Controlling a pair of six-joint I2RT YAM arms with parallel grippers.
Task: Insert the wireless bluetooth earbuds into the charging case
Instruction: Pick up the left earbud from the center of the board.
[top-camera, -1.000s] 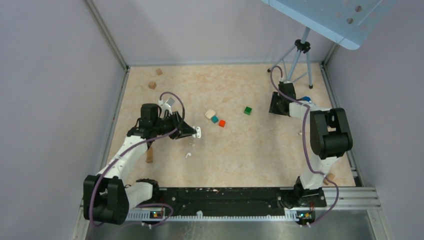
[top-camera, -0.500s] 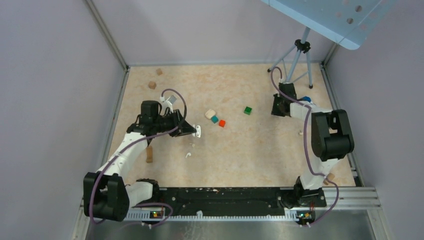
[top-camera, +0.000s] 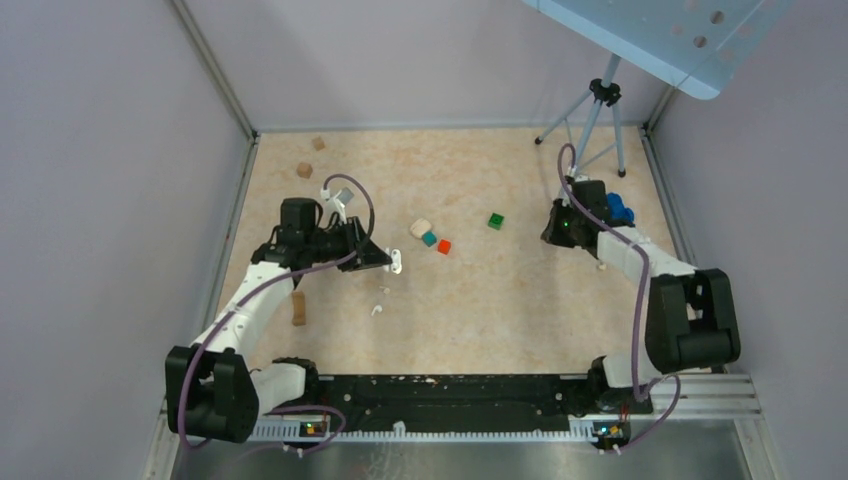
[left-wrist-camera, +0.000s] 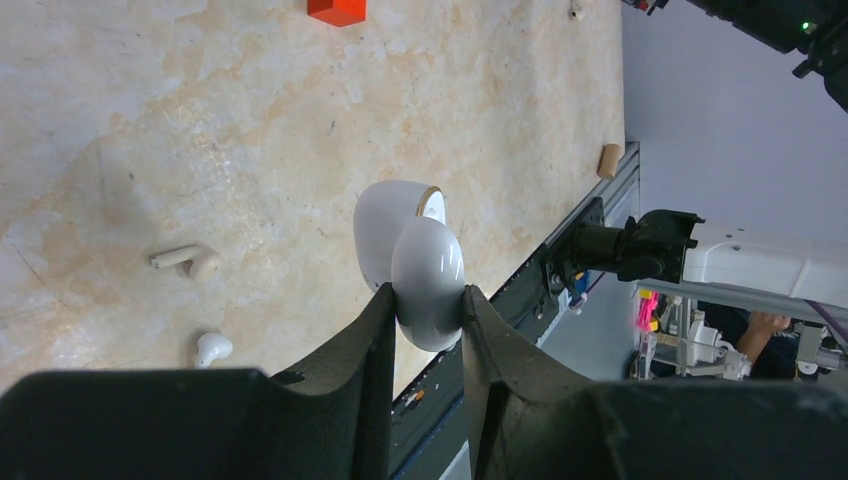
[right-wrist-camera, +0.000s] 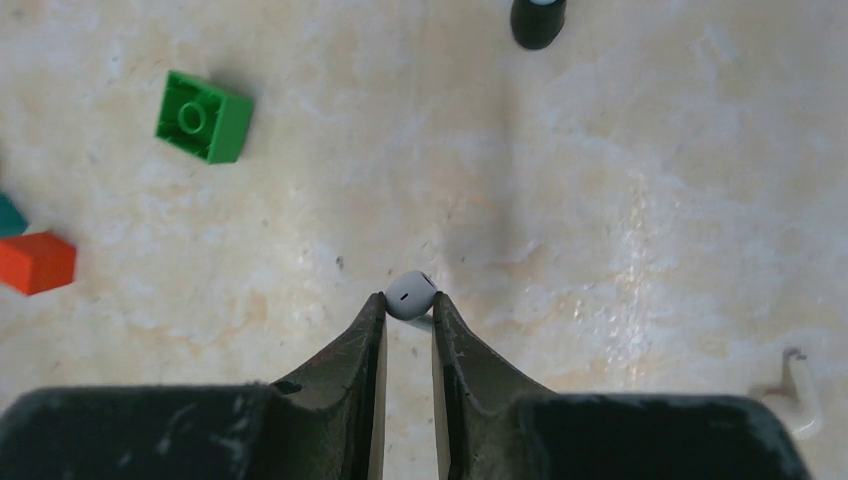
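My right gripper moves back and left in the top view next, over the bare tabletop nearer than the green brick, and releases the earbud there, since that spot is bare.
My left gripper (left-wrist-camera: 427, 292) is shut on the charging case (left-wrist-camera: 425, 270), a glossy white shell with its lid swung open, held just above the table at left centre (top-camera: 397, 262). My right gripper (right-wrist-camera: 408, 300) is shut on one of the wireless bluetooth earbuds (right-wrist-camera: 410, 294), pinching its small white rounded head at the fingertips, over the right side of the table (top-camera: 555, 235). Another white earbud (left-wrist-camera: 213, 347) lies on the table below the case (top-camera: 376, 310). A cream stemmed piece (left-wrist-camera: 185, 261) lies beside it.
A cream rounded block (top-camera: 420, 228), teal cube (top-camera: 429, 238), red cube (top-camera: 444, 246) and green brick (top-camera: 496, 221) sit mid-table. Tan wooden blocks (top-camera: 304, 170) lie far left. A tripod (top-camera: 600, 110) and a blue object (top-camera: 620, 208) stand at the back right. A small white hooked piece (right-wrist-camera: 795, 395) lies near the right gripper.
The right gripper has closed on the earbud, and the right arm has swung outward to the right. The left gripper has barely shifted and still holds the case.
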